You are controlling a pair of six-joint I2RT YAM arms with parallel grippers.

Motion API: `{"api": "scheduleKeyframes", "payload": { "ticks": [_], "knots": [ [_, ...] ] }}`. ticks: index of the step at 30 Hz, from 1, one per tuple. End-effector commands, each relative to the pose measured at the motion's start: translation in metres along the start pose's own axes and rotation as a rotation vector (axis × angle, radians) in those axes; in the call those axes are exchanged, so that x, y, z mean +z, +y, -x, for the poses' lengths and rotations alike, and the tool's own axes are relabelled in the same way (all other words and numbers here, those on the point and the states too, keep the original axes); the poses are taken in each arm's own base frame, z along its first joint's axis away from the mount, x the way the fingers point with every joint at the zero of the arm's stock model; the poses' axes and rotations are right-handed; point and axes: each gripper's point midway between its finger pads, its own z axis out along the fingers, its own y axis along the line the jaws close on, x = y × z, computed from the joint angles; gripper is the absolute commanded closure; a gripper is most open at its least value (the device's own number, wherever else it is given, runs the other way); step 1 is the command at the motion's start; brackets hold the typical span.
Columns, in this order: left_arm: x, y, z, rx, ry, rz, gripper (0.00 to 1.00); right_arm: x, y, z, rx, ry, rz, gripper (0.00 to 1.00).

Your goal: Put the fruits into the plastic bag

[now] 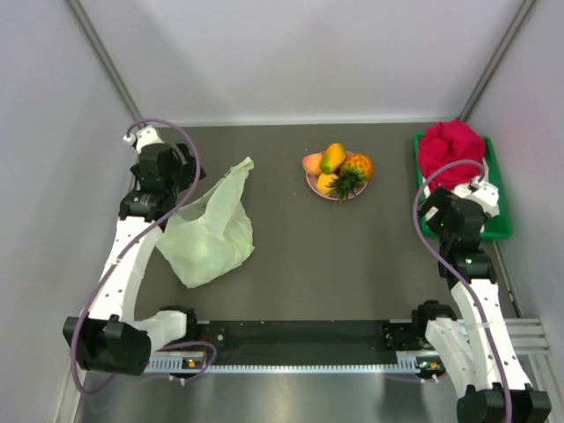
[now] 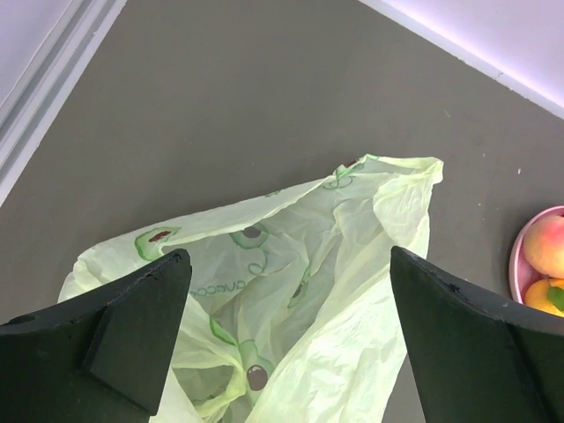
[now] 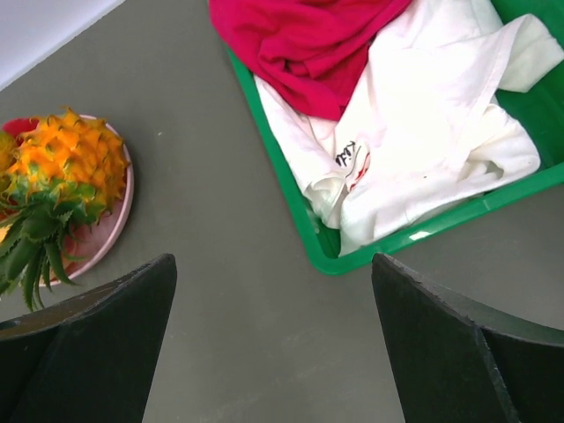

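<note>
I need to lower my left gripper next and shift it toward the plate, and then bring it onto the bag's upper edge on that side (image 1: 239,171) (image 2: 406,183).
The fruits (image 1: 338,169) lie heaped on a round pink plate (image 1: 315,184) at the back middle of the table: orange-yellow mango-like ones (image 1: 332,157) and a small orange pineapple (image 1: 356,167) with a green crown. The pale-green plastic bag (image 1: 211,231) lies crumpled at the left, its handles pointing towards the plate. My left gripper (image 2: 288,254) hovers open over the bag (image 2: 352,291), its mouth gaping below. My right gripper (image 3: 273,260) is open above bare table, between the pineapple (image 3: 62,167) and the tray. Neither holds anything.
A green rectangular tray (image 1: 498,231) at the right edge holds a red cloth bundle (image 1: 451,152) and white cloth (image 3: 423,141). Its near corner (image 3: 326,260) lies just ahead of my right fingers. Grey walls close the back and both sides.
</note>
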Motion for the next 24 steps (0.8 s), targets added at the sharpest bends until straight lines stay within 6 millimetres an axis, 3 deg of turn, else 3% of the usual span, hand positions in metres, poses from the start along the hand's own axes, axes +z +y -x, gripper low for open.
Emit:
{"api": "scheduleKeyframes", "payload": {
  "ticks": [1, 5, 8, 10, 14, 19, 24],
  "knots": [
    [-0.019, -0.003, 0.027, 0.001, -0.070, -0.015, 0.01, -0.007, 0.011, 0.015, 0.036, -0.030, 0.047, 0.09],
    [-0.023, -0.006, 0.035, 0.027, -0.101, -0.035, 0.01, -0.011, 0.013, 0.014, 0.044, -0.015, 0.059, 0.10],
    [-0.015, -0.031, 0.025, 0.042, -0.053, -0.156, 0.01, -0.015, 0.015, 0.019, 0.030, -0.026, 0.074, 0.11],
    [-0.010, -0.056, 0.008, 0.064, 0.014, -0.263, 0.02, -0.016, 0.018, 0.022, 0.023, -0.029, 0.089, 0.11],
    [-0.002, -0.089, -0.008, 0.154, 0.058, -0.343, 0.01, -0.022, 0.032, 0.024, 0.024, -0.009, 0.157, 0.11],
    [0.019, -0.094, -0.026, 0.196, 0.116, -0.351, 0.02, -0.029, 0.037, 0.024, 0.021, 0.007, 0.196, 0.12],
    [0.039, -0.086, -0.056, 0.233, 0.216, -0.308, 0.12, -0.028, 0.044, 0.015, 0.002, 0.047, 0.239, 0.13]
  ]
}}
